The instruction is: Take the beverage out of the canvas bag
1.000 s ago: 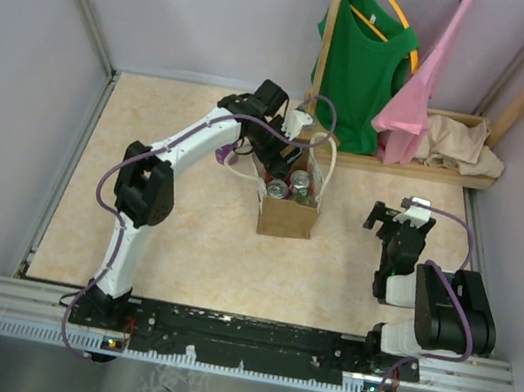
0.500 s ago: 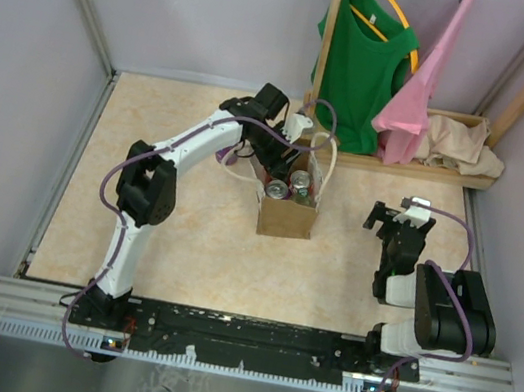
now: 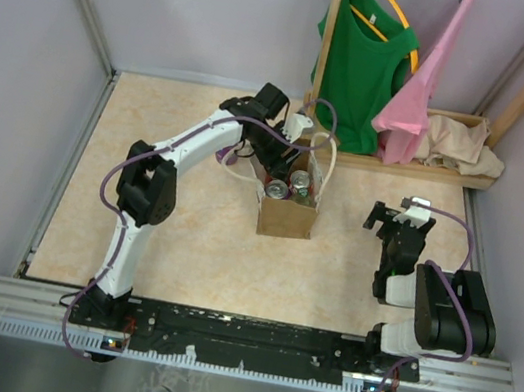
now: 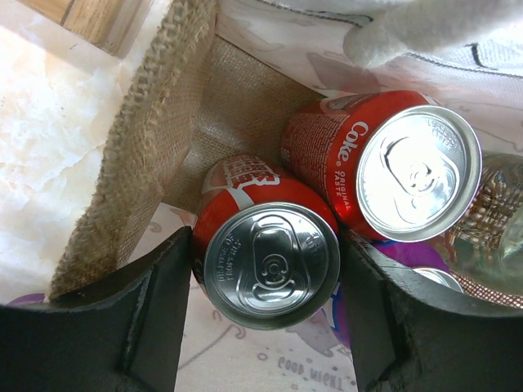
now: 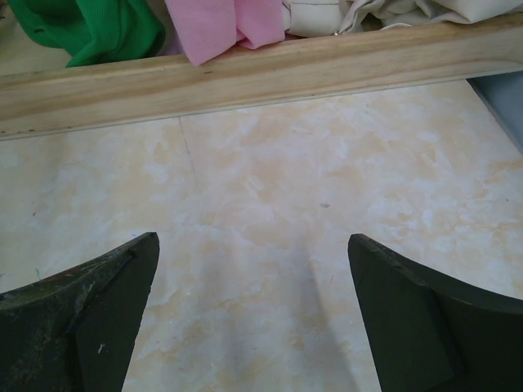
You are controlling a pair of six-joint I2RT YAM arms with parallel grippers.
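Note:
The robot's left hand is going to raise the red can next, carry it past the purple can and lower to let go, because bare tabletop lies to its left in the top view.
The tan canvas bag (image 3: 286, 219) stands upright mid-table with white looped handles (image 3: 330, 157). Its burlap wall (image 4: 155, 139) shows in the left wrist view. Inside are a red can (image 4: 270, 257) with a silver top, a second red Coke can (image 4: 392, 155) leaning beside it, and part of a clear bottle (image 4: 490, 212). My left gripper (image 4: 268, 245) reaches down into the bag, its fingers pressed against both sides of the nearer red can. My right gripper (image 3: 392, 219) hovers to the right of the bag, open over bare table (image 5: 252, 238).
A wooden rack (image 3: 419, 168) at the back carries a green shirt (image 3: 362, 61) and a pink cloth (image 3: 417, 91), with a beige cloth heap (image 3: 464, 145) on its base. Its wooden rail (image 5: 270, 69) lies just beyond my right gripper. Purple walls enclose the table.
My left wrist shifted slightly right and down toward the bag's mouth during the first half second, then held still. The right arm has not moved.

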